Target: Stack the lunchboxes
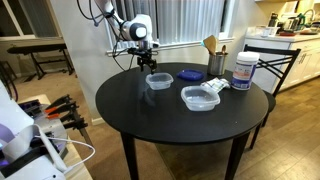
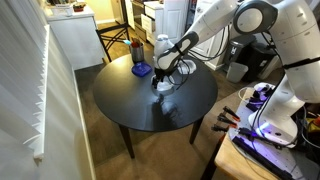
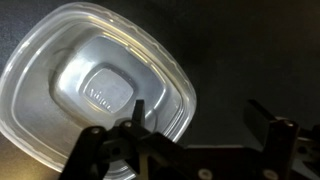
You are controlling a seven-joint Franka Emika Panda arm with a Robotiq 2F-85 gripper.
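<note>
I will lower my open gripper next onto the smaller lunchbox's rim [image 3: 190, 108] just below it, because that rim runs between my two spread fingers.
Two clear plastic lunchboxes lie apart on the round black table [image 1: 140, 105]. The smaller lunchbox [image 1: 158, 81] is nearer the arm and also shows in the other exterior view [image 2: 163, 86]. The larger lunchbox [image 1: 199, 97] lies toward the table's right side. My gripper [image 1: 143, 62] hovers just above and behind the smaller one. In the wrist view the smaller lunchbox [image 3: 90, 85] fills the left half. My gripper [image 3: 200, 115] is open and empty. One finger is over the box's rim, the other over bare table.
A dark blue round lid [image 1: 188, 74] lies behind the lunchboxes. A white jar with a white lid [image 1: 244, 70] and a utensil holder [image 1: 216, 62] stand at the far right edge. A chair [image 1: 280, 60] stands beside the table.
</note>
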